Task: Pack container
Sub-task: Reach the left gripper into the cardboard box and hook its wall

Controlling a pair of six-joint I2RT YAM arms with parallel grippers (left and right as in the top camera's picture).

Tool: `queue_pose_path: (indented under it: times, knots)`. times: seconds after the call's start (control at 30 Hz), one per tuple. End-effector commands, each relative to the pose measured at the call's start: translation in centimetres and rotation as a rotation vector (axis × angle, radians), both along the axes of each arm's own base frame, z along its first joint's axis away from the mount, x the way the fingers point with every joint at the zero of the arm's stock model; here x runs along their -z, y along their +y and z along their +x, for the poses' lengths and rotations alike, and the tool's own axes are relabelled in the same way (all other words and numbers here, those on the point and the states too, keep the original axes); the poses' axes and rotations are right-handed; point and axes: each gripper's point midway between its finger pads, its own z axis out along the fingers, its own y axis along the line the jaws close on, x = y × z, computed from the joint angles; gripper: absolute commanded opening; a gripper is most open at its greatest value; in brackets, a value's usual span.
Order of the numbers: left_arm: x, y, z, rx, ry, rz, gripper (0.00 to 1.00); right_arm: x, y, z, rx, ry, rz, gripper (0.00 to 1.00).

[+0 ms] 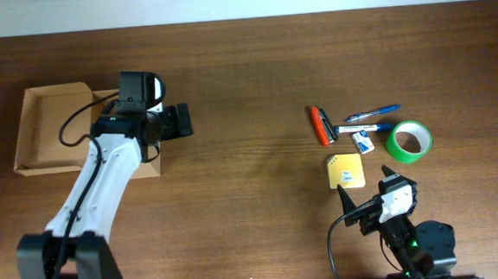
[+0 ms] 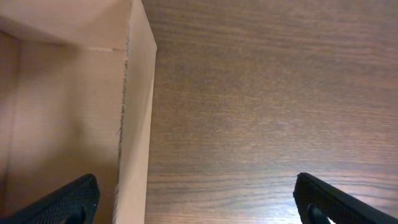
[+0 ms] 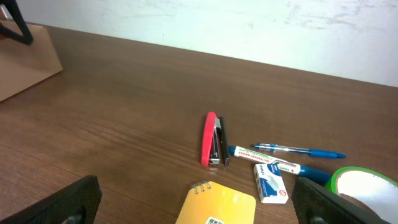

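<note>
My left gripper should next close its open fingers on the rim of the box's right side point(image 1: 159, 165) point(image 2: 119, 177), because that side is already between them.
The container point(image 1: 51, 127) is an open tan cardboard box at the table's left, its flap lid folded out. My left gripper point(image 1: 179, 121) is open and empty at the box's right side. In the left wrist view its fingers point(image 2: 199, 208) straddle the box's right wall point(image 2: 134, 124). My right gripper point(image 1: 364, 187) is open and empty near the front edge, just in front of a yellow spiral notepad point(image 1: 344, 171). In the right wrist view the notepad point(image 3: 217, 205) lies between the open fingers point(image 3: 202, 202).
Beyond the notepad lie a red stapler point(image 1: 320, 125), a marker point(image 1: 357, 129), a blue pen point(image 1: 373, 113), a small staples box point(image 1: 364, 141) and a green tape roll point(image 1: 408, 140). The right wrist view shows the stapler point(image 3: 210, 138) and the box point(image 3: 25, 59) at far left.
</note>
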Motion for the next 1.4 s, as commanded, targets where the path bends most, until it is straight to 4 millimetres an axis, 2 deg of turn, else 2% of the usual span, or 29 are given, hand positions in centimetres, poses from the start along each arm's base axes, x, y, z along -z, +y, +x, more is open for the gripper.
queue_pose_path:
  times: [0.0, 0.17, 0.2, 0.23, 0.27, 0.43, 0.5, 0.63, 0.87, 1.0, 1.17, 1.3, 1.37]
  knots:
    - [0.5, 0.4, 1.1, -0.018, -0.004, 0.010, 1.00, 0.1, 0.0, 0.0, 0.004, -0.002, 0.005, 0.99]
    - [2.6, 1.4, 1.4, -0.046, 0.030, 0.065, 1.00, 0.1, 0.0, 0.0, 0.004, -0.002, 0.005, 0.99]
    - [2.8, 1.6, 1.4, -0.052, 0.033, 0.079, 0.95, 0.1, 0.0, 0.0, 0.004, -0.002, 0.005, 0.99]
    - [2.8, 1.7, 1.4, -0.055, 0.032, 0.085, 0.89, 0.1, 0.0, 0.0, 0.004, -0.002, 0.005, 0.99]
    - [2.8, 1.9, 1.5, -0.059, 0.031, 0.091, 0.75, 0.1, 0.0, 0.0, 0.004, -0.002, 0.005, 0.99]
    - [2.8, 2.2, 1.5, -0.067, 0.030, 0.107, 0.29, 0.1, 0.0, 0.0, 0.004, -0.002, 0.005, 0.99]
    - [2.8, 2.2, 1.5, -0.067, 0.030, 0.107, 0.22, 0.1, 0.0, 0.0, 0.004, -0.002, 0.005, 0.99]
    - [2.8, 2.2, 1.5, -0.067, 0.030, 0.107, 0.02, 0.1, 0.0, 0.0, 0.004, -0.002, 0.005, 0.99]
    - [2.6, 1.3, 1.0, -0.042, 0.043, 0.066, 0.02, 0.1, 0.0, 0.0, 0.004, -0.002, 0.005, 0.99]
    - [1.0, -0.1, 0.5, 0.014, 0.026, 0.012, 0.02, 0.1, 0.0, 0.0, 0.004, -0.002, 0.005, 0.99]
    - [-3.5, -3.4, -0.2, 0.232, -0.093, 0.063, 0.02, 0.1, 0.0, 0.0, 0.004, -0.002, 0.005, 0.99]
    - [-7.2, -7.8, -1.8, 0.458, -0.203, 0.126, 0.02, 0.1, 0.0, 0.0, 0.004, -0.002, 0.005, 0.99]
    - [-8.3, -9.6, -2.7, 0.540, -0.241, 0.144, 0.02, 0.1, 0.0, 0.0, 0.004, -0.002, 0.005, 0.99]
